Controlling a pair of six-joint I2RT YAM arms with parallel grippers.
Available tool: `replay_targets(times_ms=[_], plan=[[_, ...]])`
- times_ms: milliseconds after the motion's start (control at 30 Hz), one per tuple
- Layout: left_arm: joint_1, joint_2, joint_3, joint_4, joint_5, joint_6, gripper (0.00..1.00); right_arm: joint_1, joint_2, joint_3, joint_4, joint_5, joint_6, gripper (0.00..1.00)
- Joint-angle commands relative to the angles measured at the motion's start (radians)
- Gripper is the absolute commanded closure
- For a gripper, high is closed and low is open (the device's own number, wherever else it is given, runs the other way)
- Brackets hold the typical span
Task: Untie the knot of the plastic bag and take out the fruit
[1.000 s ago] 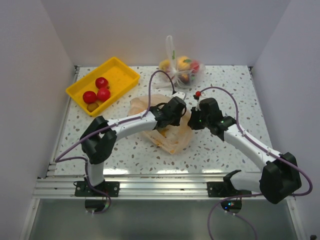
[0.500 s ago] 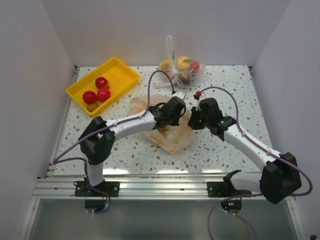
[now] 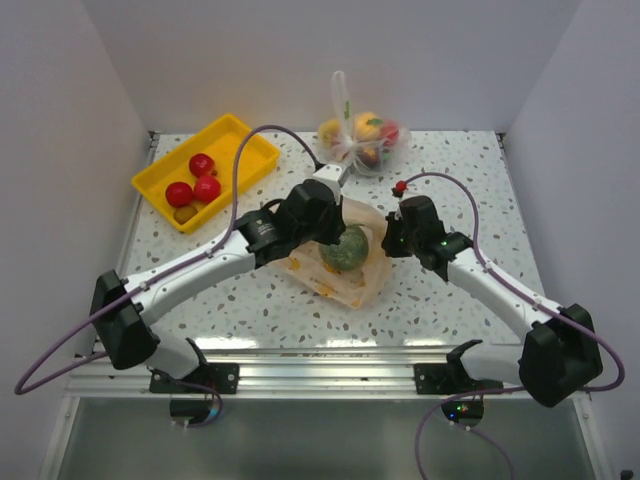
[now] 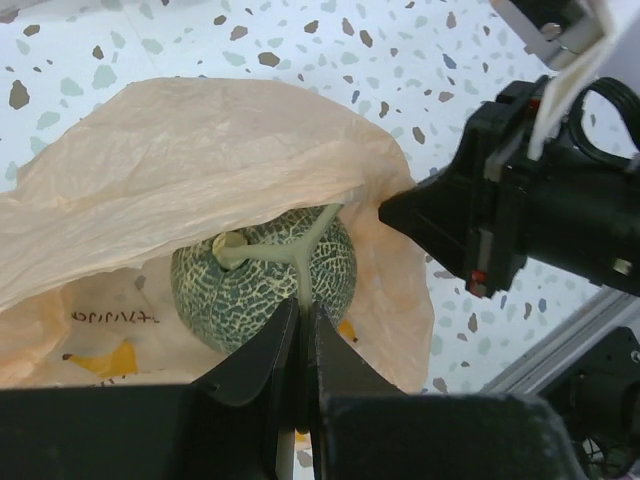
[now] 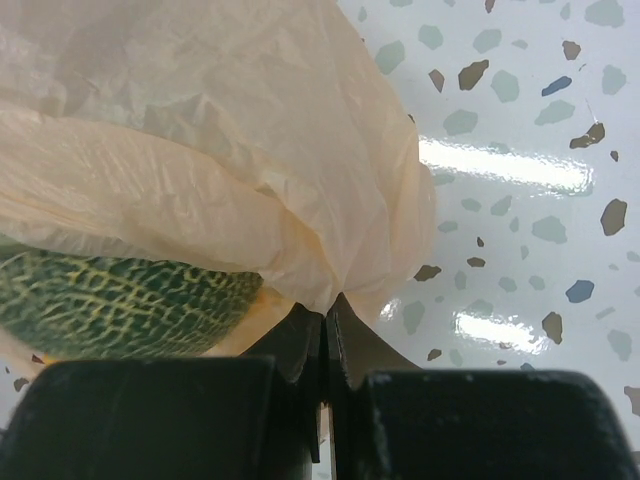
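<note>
The melon (image 3: pixel 345 250) will next be lifted by my left gripper to the tray's bare far end (image 3: pixel 234 152), outward and to the gripper's left in the top view. My left gripper will then lower it and release it.
The peach-orange plastic bag (image 3: pixel 338 288) lies open in the middle of the table. A green netted melon (image 3: pixel 345 250), one of the fruit, sits in its mouth. My left gripper (image 4: pixel 303 305) is shut on the melon's pale T-shaped stem (image 4: pixel 300 262), just above the melon (image 4: pixel 262 282). My right gripper (image 5: pixel 325 312) is shut on a bunched fold of the bag's edge (image 5: pixel 330 270) at the melon's right side (image 5: pixel 110 300). In the top view the right gripper (image 3: pixel 386 243) holds the bag's right rim. Three red fruits (image 3: pixel 203 166) and a small brown one (image 3: pixel 185 213) lie in the yellow tray. The clear bag's knot is in view.
The yellow tray (image 3: pixel 245 142) stands at the back left. A clear bag of mixed fruit (image 3: pixel 362 136) with a white knot stands at the back centre. White walls close the table on three sides. An aluminium rail (image 3: pixel 320 370) runs along the near edge.
The left gripper has closed on the melon's stem. The left arm has risen and moved to the left, and the melon now shows in the bag's mouth. The right gripper has stayed put.
</note>
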Motion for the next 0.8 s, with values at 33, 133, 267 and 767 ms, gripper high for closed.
replay_targets(times_ms=[33, 133, 267, 767], plan=[[0.007, -0.123, -0.011, -0.044, 0.075, 0.013, 1.00, 0.001, 0.013, -0.012, 0.021, 0.034, 0.018, 1.00], [0.029, -0.167, 0.021, -0.109, 0.115, 0.044, 1.00, 0.002, 0.010, -0.010, 0.015, 0.038, 0.014, 1.00], [0.062, -0.208, 0.060, -0.194, 0.153, 0.082, 1.00, 0.001, -0.008, -0.007, 0.007, 0.041, 0.011, 1.00], [0.346, -0.279, 0.311, -0.138, -0.026, 0.102, 1.00, 0.001, -0.054, -0.016, -0.025, 0.026, -0.015, 1.00]])
